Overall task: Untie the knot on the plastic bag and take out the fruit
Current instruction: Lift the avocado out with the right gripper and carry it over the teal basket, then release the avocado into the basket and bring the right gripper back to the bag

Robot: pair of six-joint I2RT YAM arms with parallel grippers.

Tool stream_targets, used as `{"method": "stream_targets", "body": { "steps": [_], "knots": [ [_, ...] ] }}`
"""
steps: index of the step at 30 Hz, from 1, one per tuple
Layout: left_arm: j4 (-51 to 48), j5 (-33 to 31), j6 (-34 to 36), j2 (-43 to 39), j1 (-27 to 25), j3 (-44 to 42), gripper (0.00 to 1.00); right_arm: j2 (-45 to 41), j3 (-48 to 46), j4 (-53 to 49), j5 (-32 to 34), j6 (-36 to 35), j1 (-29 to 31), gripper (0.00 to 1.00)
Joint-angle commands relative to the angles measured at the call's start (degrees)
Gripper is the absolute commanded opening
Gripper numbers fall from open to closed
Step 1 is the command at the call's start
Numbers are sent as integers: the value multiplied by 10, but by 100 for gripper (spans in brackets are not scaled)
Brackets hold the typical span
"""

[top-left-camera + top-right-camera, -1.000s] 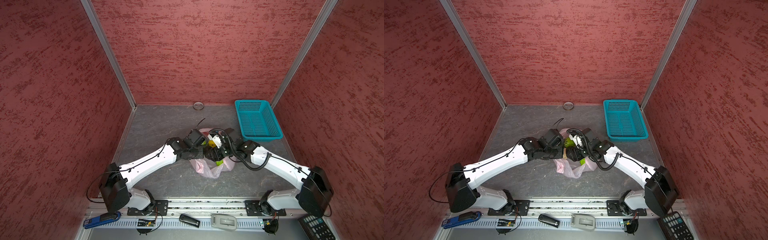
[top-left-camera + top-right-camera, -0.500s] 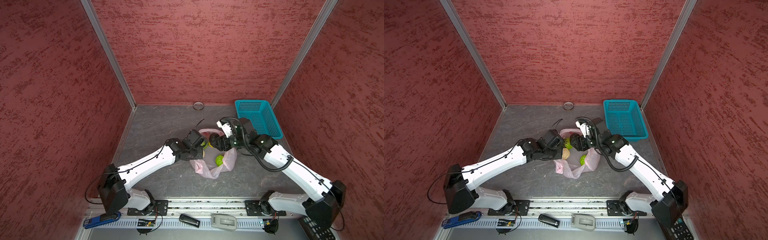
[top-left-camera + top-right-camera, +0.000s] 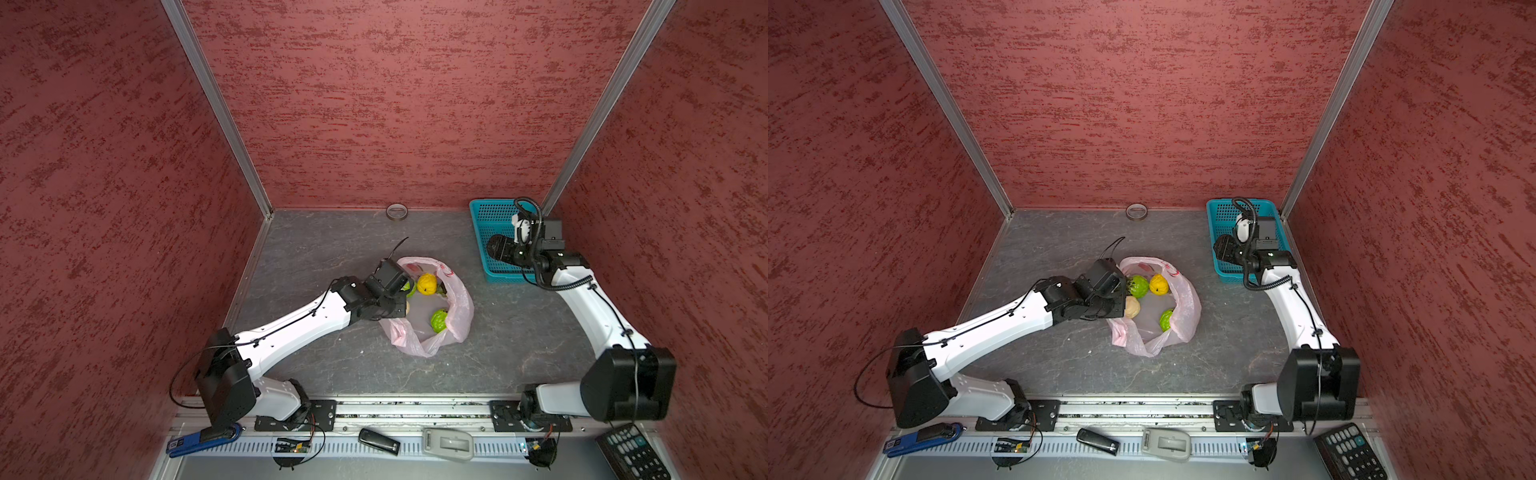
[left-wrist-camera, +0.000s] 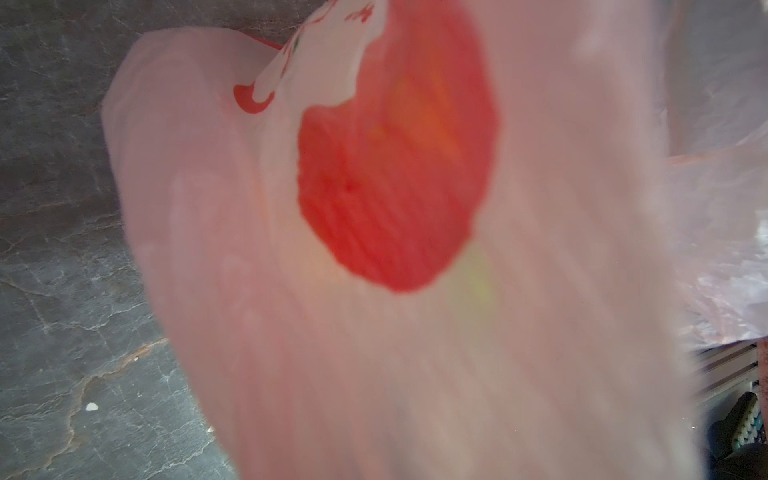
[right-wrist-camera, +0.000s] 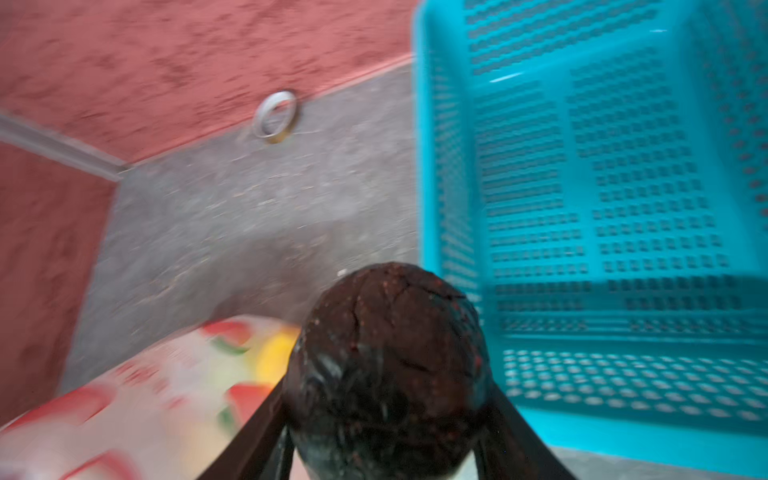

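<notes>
My right gripper should next lower the blackish fruit (image 5: pixel 390 332) inside the teal basket's rim and release it where there is room, over the basket's empty bottom.
The pale pink plastic bag (image 3: pixel 455 309) lies open at the middle of the floor in both top views; no knot shows. Inside it lie fruit: a yellow one (image 3: pixel 427 284), a bumpy green one (image 3: pixel 439 320), another green one (image 3: pixel 1137 286) and a beige one (image 3: pixel 1131 306). My left gripper (image 3: pixel 401 297) is shut on the bag's left rim, and pink plastic (image 4: pixel 374 332) fills the left wrist view. My right gripper (image 5: pixel 386 399) is shut on a blackish fruit (image 5: pixel 390 332), held above the near left corner of the teal basket (image 3: pixel 490 216).
The teal basket (image 5: pixel 623 166) stands at the back right by the wall and looks empty. A tape ring (image 3: pixel 397 211) leans at the back wall. Red walls close in three sides. A remote (image 3: pixel 631 453) and small tools lie on the front rail.
My right gripper lifted the blackish fruit out of the bag and swung it right and back to the basket. The left gripper kept its hold on the bag's rim.
</notes>
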Motion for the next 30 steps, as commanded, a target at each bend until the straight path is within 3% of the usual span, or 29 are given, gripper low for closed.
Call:
{"method": "stream_targets", "body": {
  "steps": [1,14,20,22,30],
  "knots": [
    [4,-8,8,-1,-2,0,0,46,34,47,54,-17,-23,44],
    [4,-9,9,-2,-2,-7,0,223,108,81,128,-4,-50,45],
    [7,-7,8,-2,-1,-10,0,300,153,46,134,1,-51,50],
    [7,-6,8,-4,-2,-14,0,310,157,42,136,5,-51,53],
    [-6,-11,11,-5,-1,-14,0,309,169,21,140,9,-51,88]
  ]
}}
